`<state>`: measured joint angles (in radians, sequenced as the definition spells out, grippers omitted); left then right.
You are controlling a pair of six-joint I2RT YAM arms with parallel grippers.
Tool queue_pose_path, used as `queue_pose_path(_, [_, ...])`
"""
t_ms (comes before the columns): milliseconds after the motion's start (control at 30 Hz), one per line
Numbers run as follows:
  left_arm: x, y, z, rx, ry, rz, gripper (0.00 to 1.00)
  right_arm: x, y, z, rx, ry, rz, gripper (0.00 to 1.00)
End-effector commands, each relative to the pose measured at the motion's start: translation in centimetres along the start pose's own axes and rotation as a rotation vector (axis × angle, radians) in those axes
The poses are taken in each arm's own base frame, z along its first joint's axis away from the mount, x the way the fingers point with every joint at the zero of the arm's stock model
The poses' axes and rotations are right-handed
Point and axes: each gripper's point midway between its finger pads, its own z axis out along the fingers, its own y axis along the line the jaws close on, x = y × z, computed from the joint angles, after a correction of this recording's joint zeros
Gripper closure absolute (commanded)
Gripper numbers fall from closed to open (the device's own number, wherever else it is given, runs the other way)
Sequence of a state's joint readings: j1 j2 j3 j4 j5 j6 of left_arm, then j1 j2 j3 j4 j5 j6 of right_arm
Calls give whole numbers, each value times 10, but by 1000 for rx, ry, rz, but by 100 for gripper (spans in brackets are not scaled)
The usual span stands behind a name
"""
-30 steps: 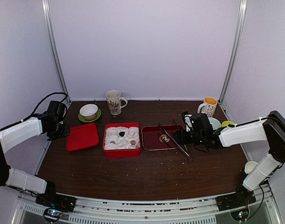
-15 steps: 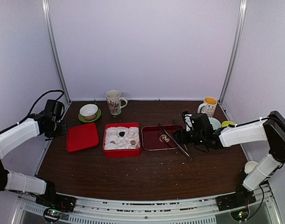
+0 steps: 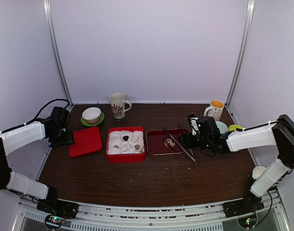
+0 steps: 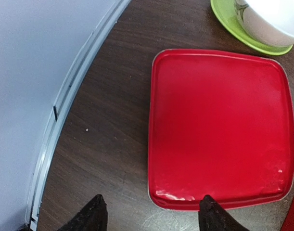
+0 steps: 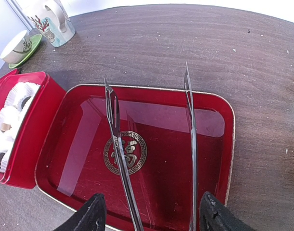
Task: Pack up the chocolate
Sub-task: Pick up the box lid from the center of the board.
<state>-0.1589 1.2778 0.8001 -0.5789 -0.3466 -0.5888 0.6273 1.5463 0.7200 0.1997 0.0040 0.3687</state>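
Note:
The lid's rim by the lid's near corner [image 3: 70, 154] [image 4: 151, 194] lies below the gap between my open left gripper's fingers, so next that gripper will lower onto it and close.
Small brown and dark pieces of chocolate [image 3: 125, 138] lie in the white insert of the open red box [image 3: 125, 155] at mid-table. The box's red lid [image 3: 85, 140] lies flat to its left. My left gripper [image 3: 66, 139] is at the lid's left edge, open. Its fingertips [image 4: 209, 214] straddle the near corner of the lid [image 4: 219, 125], one over the rim and one over bare table. My right gripper [image 3: 184, 141] hovers open over the dark red tray [image 5: 223, 144]. Metal tongs [image 5: 115, 139] run between its fingers, with a gap showing at the left finger.
A patterned mug [image 3: 118, 105] and a white bowl on a green saucer [image 3: 92, 116] stand at the back left. A yellow-lined mug [image 3: 215, 109] and a pale dish [image 3: 222, 126] are at the back right. A white cup [image 3: 258, 171] sits by the right arm's base.
My left gripper has gone from shut to open, coming down slightly at the lid's edge. The lid, box, tongs and right arm have not moved.

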Motion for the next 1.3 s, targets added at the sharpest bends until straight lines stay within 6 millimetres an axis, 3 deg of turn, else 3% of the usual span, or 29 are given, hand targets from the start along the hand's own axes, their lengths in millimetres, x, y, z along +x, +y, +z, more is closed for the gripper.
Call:
queue_pose_path(0, [16,-1,12,30,74,-24,32,-12,0,-6,-6,-41,5,33])
queue_pose_path(300, [41,-9,32,70,210,-39,36,-11,1,-6,-8,-39,5,33])
queue_pose_path(533, [51,-14,40,85,262,-22,45,-11,1,-6,-8,-40,4,33])
queue_pose_path(700, [50,-13,46,74,295,-4,53,-12,1,-7,-8,-41,5,33])
queue_pose_path(1033, [38,6,59,37,273,-71,58,-13,0,-8,-7,-45,3,33])
queue_pose_path(1267, [44,2,73,65,319,-70,67,-13,0,-8,-7,-45,4,33])
